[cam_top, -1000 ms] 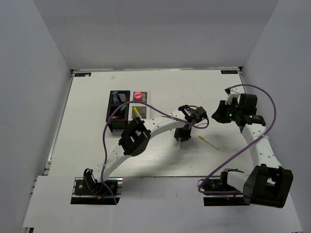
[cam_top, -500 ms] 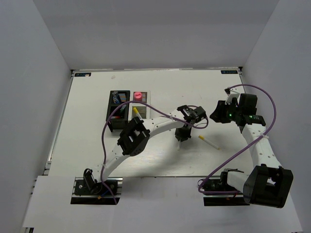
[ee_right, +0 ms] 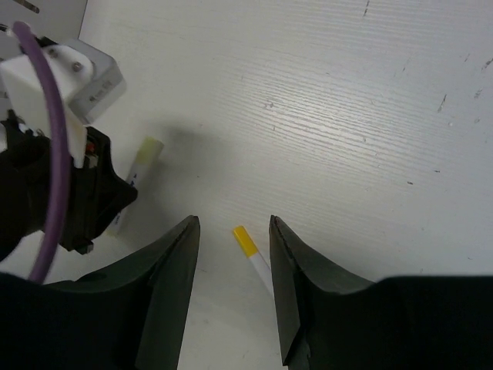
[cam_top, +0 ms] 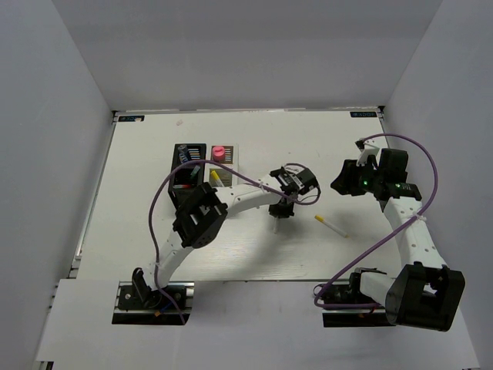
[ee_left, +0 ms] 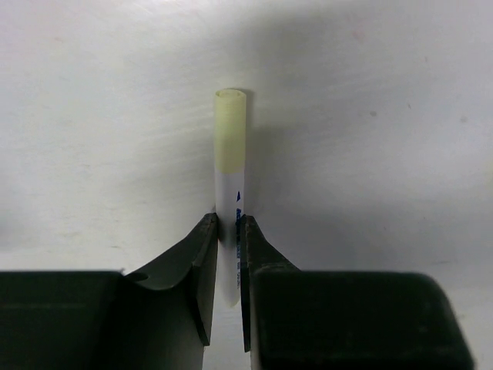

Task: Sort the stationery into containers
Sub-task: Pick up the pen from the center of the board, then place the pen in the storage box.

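I will raise my left gripper over the white box's near section (cam_top: 223, 177), on its left in the top view, and release the stick.
My left gripper (cam_top: 279, 216) is shut on a thin white stick with a pale yellow tip (ee_left: 230, 162), held just above the table at mid-table; its gripper also shows in the left wrist view (ee_left: 229, 231). A second white yellow-tipped stick (cam_top: 330, 225) lies on the table to its right and shows in the right wrist view (ee_right: 253, 252). My right gripper (ee_right: 233, 266) is open above that stick, at the right (cam_top: 340, 185). The black box (cam_top: 186, 177) and white box (cam_top: 221, 171) stand joined at left of centre, holding a pink-lidded jar (cam_top: 219, 152), a yellow-tipped stick (cam_top: 214, 176) and other items.
The left arm (cam_top: 231, 202) stretches across the table's middle towards the boxes. Purple cables loop over both arms. Grey walls enclose the table on three sides.
My left gripper has moved left towards the boxes with the stick in it. The right gripper has stayed in place. The second stick has not moved.
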{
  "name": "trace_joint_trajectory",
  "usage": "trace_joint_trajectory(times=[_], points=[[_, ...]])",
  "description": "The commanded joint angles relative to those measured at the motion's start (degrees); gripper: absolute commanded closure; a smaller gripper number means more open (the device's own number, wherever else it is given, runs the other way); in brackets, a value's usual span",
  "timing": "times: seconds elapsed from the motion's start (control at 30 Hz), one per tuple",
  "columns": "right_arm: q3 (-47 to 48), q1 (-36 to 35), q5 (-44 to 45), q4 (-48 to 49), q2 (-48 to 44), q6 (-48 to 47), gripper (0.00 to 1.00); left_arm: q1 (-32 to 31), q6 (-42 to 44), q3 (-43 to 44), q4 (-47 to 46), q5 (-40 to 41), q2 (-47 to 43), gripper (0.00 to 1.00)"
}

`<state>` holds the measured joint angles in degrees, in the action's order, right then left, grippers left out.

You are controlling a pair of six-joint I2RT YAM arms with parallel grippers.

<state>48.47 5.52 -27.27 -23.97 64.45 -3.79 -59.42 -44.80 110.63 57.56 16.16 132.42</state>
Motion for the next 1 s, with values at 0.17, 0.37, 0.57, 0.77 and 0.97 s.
trace_joint_trajectory(times=[0.17, 0.37, 0.57, 0.77, 0.97], points=[[-1.6, -0.2, -5.1, -0.6, -1.3, -4.6, 0.62, 2.4, 0.9, -6.6, -9.1, 12.3, -20.4, 1.0], [-2.9, -0.4, -9.1, -0.6, -0.6, -7.5, 0.83, 4.1, 1.4, -6.7, -9.1, 18.7, -27.9, 1.0], [-2.7, -0.6, -9.4, -0.6, 0.0, -8.6, 0.83, 7.8, -1.1, -10.3, -7.0, 26.6, -32.0, 1.0], [-2.5, -0.6, -9.0, -0.6, 0.7, -9.0, 0.82, 11.5, -4.9, -16.9, -6.0, 31.4, -36.1, 1.0], [-2.6, -0.5, -9.2, -0.9, 1.1, -9.2, 0.82, 14.1, -7.0, -20.3, -5.5, 33.2, -37.1, 1.0]])
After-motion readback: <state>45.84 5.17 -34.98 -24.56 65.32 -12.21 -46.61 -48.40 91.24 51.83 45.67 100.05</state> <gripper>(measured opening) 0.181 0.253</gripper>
